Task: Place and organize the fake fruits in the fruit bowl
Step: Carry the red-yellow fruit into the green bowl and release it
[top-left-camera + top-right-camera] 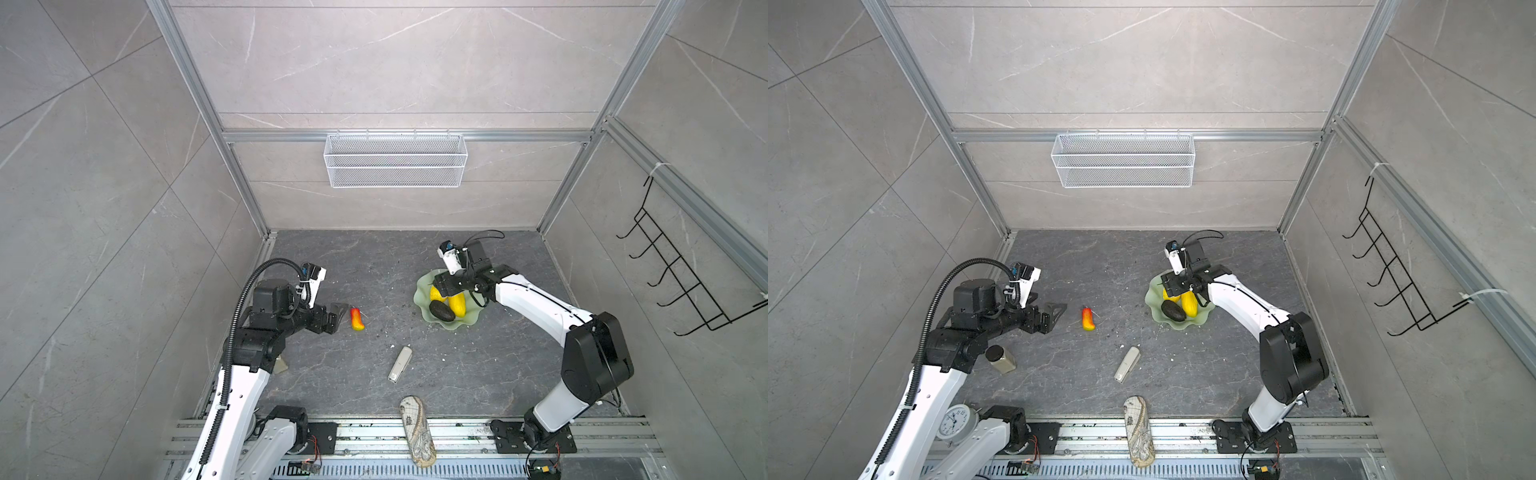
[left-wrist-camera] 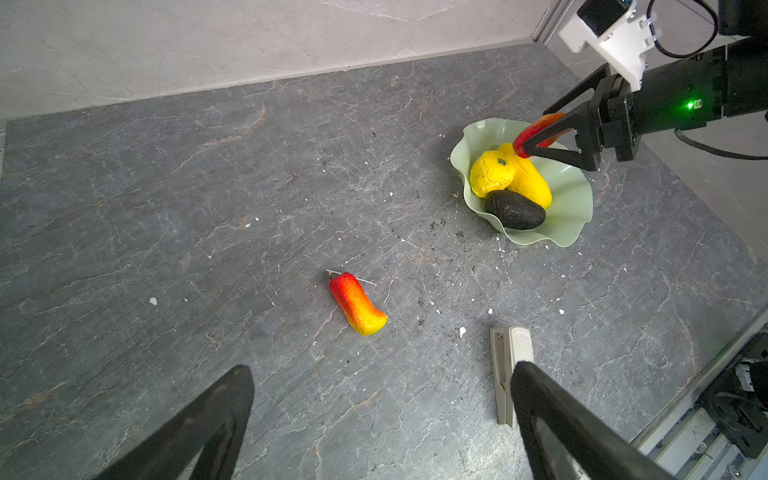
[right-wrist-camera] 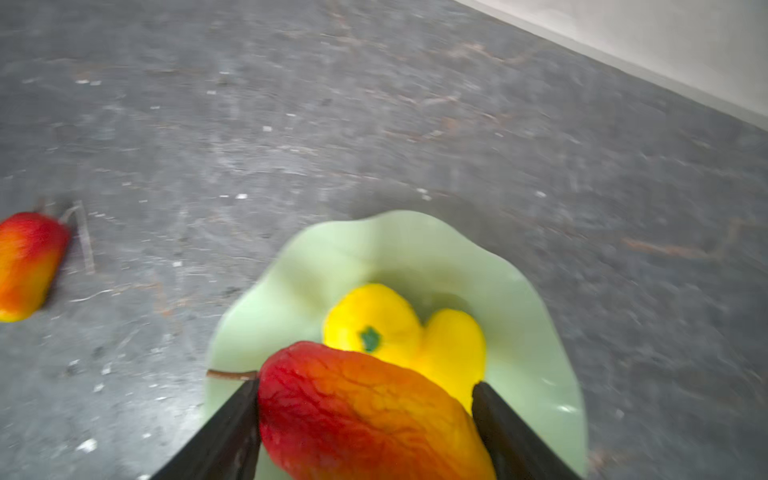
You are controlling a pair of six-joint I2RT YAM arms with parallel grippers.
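Note:
The bowl's bare far side (image 3: 420,272) beyond the yellow fruits lies below and outward of my right gripper, so next the gripper needs to lower outward there and release the fruit.
The pale green fruit bowl (image 1: 467,321) (image 2: 569,199) holds a round yellow fruit (image 2: 490,174), a long yellow oval (image 2: 534,185) and a blackish oval (image 2: 515,210). My right gripper (image 3: 365,386) hangs over the bowl's far side, shut on a red-to-yellow fruit (image 3: 365,415) (image 2: 536,129) held above the yellow ones. A second red-to-yellow fruit (image 1: 356,319) (image 2: 357,304) lies on the dark table left of the bowl. My left gripper (image 1: 340,318) (image 2: 382,374) is open and empty, just left of that fruit and a little short of it.
A silver-white device (image 1: 400,363) lies on the table in front of the fruit. A beige map-patterned case (image 1: 417,430) rests across the front rail. A jar (image 1: 1000,359) and a clock (image 1: 955,422) stand by the left arm. A white wire basket (image 1: 395,160) hangs on the back wall.

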